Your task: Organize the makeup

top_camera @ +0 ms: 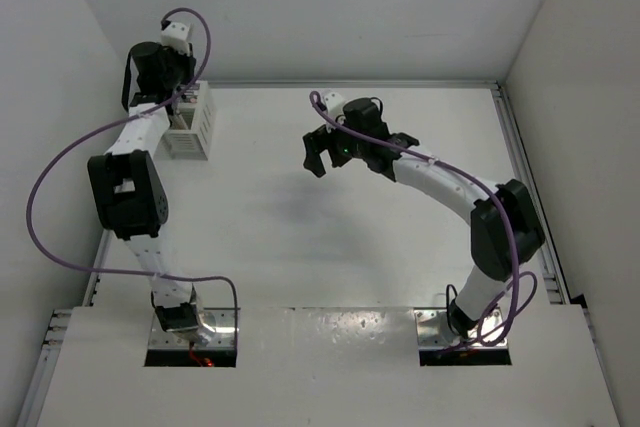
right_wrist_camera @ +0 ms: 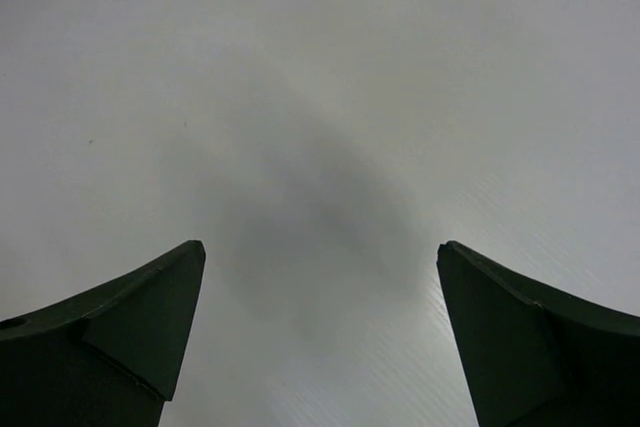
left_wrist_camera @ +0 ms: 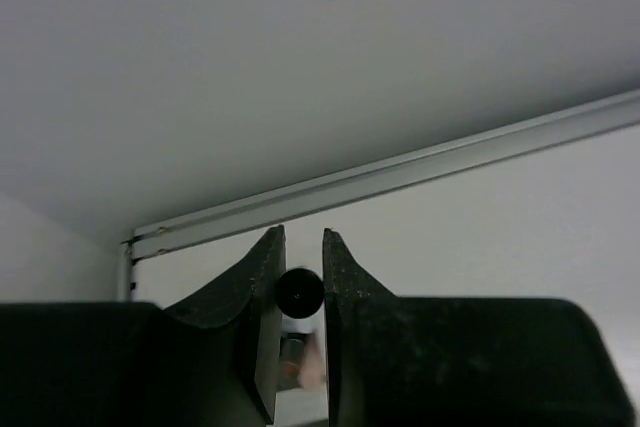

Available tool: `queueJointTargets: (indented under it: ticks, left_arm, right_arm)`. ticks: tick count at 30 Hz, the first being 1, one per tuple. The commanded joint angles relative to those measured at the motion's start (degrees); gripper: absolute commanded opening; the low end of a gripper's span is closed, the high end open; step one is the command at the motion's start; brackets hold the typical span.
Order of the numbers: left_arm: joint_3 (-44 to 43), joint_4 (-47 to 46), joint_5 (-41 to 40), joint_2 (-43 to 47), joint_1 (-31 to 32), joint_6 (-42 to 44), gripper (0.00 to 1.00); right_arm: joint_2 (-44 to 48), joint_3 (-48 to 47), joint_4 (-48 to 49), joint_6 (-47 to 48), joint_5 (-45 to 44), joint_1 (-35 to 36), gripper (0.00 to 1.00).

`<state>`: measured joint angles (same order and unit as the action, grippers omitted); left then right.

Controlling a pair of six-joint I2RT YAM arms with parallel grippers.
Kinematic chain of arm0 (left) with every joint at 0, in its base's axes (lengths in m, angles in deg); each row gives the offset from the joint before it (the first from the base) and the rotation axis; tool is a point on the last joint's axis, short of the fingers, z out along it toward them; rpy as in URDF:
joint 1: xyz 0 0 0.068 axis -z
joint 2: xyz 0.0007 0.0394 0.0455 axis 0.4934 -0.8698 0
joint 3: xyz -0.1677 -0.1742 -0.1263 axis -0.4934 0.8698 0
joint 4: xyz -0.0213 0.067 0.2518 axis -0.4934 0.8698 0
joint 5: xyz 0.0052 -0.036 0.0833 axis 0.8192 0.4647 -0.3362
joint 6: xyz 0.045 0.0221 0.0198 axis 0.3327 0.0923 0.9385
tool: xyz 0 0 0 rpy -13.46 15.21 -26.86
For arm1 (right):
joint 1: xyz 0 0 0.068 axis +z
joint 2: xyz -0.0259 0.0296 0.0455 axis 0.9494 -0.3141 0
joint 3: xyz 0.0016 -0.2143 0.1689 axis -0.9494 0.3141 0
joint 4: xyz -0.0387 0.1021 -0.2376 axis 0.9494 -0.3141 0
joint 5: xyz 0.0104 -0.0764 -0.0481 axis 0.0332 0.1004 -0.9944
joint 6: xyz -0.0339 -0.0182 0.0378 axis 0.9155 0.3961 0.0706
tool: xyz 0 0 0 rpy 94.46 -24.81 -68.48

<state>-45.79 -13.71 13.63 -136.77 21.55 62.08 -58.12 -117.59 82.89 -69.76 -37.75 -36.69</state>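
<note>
My left gripper should move down toward the far part of the white slatted box and let go of the black makeup stick (left_wrist_camera: 299, 292) there, because that part is below its fingers.
In the left wrist view my left gripper (left_wrist_camera: 303, 239) is shut on a black makeup stick (left_wrist_camera: 299, 292), seen end-on as a round black tip between the two fingers. Below it, blurred, show a peach stick (left_wrist_camera: 314, 359) and another dim shape. From the top view the left arm reaches to the far left and its wrist hangs over the white slatted box (top_camera: 196, 129), hiding the fingers. My right gripper (top_camera: 318, 159) hovers over the middle of the table, wide open with nothing between its fingers (right_wrist_camera: 150, 317). No other makeup shows on the table.
The white box stands against the left wall near the back corner. A metal rail (left_wrist_camera: 420, 167) runs along the table's back edge, and walls close in the left, back and right sides. A purple cable (top_camera: 60, 172) loops off the left arm.
</note>
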Motion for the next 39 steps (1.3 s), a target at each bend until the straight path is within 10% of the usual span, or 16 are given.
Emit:
queueJointTargets:
  ticks: [1,30,35,39]
  left_arm:
    - [-8.45,-4.77,-7.01,-7.09,-2.88,0.85,0.0]
    - [-6.56,4.72,-1.82,-10.3,-4.73,-4.43,0.01]
    - [-7.94,5.25,-2.97,-10.3,-4.73,-3.9,0.54]
    - [-13.12,6.56,-3.66,-9.77,-5.26,-6.17,0.66]
  right_arm:
    - [-2.04,-3.14,-1.96,0.82,-0.73,-0.55,1.0]
    - [-3.8,-5.35,-6.27,0.64,-0.99,-1.34,1.0]
    - [-2.75,-5.08,-7.93,1.61,-1.6,-1.69,1.0]
    - [-2.05,-5.17,-8.2,1.53,-2.13,-1.61,1.0]
